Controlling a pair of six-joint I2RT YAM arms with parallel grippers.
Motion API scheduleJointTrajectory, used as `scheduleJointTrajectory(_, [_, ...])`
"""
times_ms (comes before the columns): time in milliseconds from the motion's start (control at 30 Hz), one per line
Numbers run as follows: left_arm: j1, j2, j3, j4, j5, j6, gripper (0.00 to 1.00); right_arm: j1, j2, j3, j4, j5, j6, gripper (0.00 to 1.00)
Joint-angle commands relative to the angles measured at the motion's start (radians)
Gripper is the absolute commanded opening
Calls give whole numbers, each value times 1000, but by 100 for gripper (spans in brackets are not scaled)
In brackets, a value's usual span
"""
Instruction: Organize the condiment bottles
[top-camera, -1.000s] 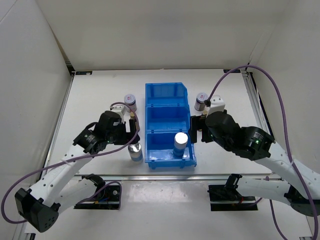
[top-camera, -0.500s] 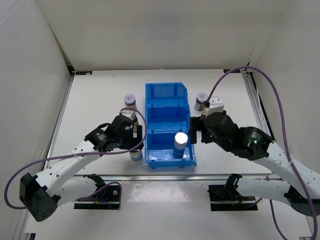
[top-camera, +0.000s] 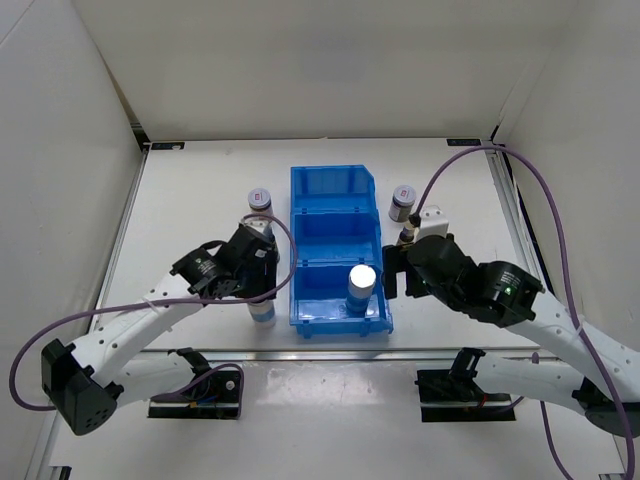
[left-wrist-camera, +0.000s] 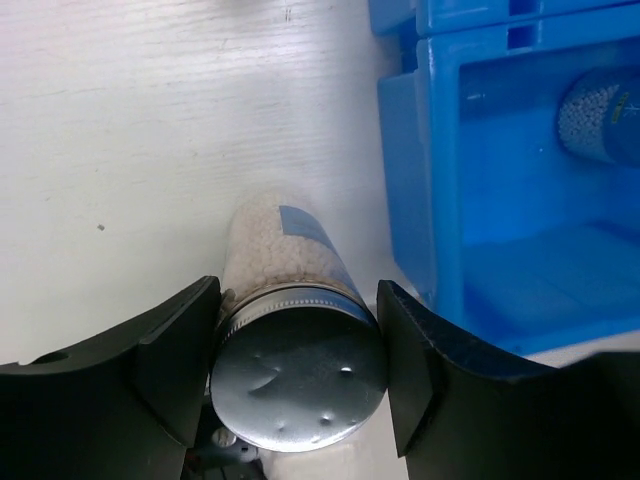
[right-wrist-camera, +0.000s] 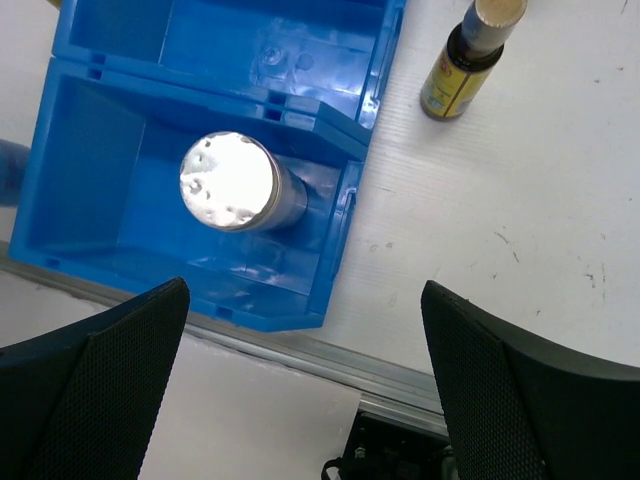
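Observation:
The free space beside the matching cylinder is to the right of my left gripper in the top view. I should lift across the bin's side and lower there.
A white-blue cylinder (left-wrist-camera: 300, 350) with a silver top stands on the table just left of the blue bin (left-wrist-camera: 430, 150). My left gripper (left-wrist-camera: 300, 375) is shut on it, a finger against each side of the cap; from above the arm hides most of this cylinder (top-camera: 263, 314). A matching cylinder (right-wrist-camera: 230, 182) stands in the bin's nearest compartment (top-camera: 361, 280). My right gripper (right-wrist-camera: 305, 335) hangs open over the table's front edge, right of the bin, holding nothing. A slim yellow-labelled bottle (right-wrist-camera: 455, 65) stands right of the bin. Short pale-lidded jars stand left (top-camera: 259, 200) and right (top-camera: 404, 201) of the bin.
The blue bin (top-camera: 335, 172) has three compartments in a row; the two farther ones hold nothing. A metal rail (right-wrist-camera: 400, 380) runs along the table's near edge. White walls close in the left, back and right sides.
My left gripper came toward the near edge, dropped around the cylinder beside the bin, and its jaws closed onto the cap. My right arm drifted slightly nearer, still open.

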Motion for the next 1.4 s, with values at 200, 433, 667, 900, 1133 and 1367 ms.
scheduleJointTrajectory(200, [-11, 44, 396, -150, -92, 32, 15, 5, -99, -90, 5, -22, 51, 100])
scheduleJointTrajectory(433, [-91, 182, 610, -162, -101, 32, 12, 5, -117, -119, 5, -42, 51, 100])
scheduleJointTrajectory(667, [-289, 372, 704, -136, -226, -14, 12, 5, -176, -128, -41, -24, 60, 100])
scheduleJointTrajectory(900, [-363, 446, 629, -3, -257, -61, 12, 5, -206, -119, -104, 8, 60, 100])
scheduleJointTrajectory(1133, [-372, 487, 528, 94, -270, -70, 12, 5, -226, -108, -126, 8, 60, 100])
scheduleJointTrajectory(1367, [-372, 498, 413, 162, -279, -118, 15, 5, -226, -99, -144, 8, 80, 100])
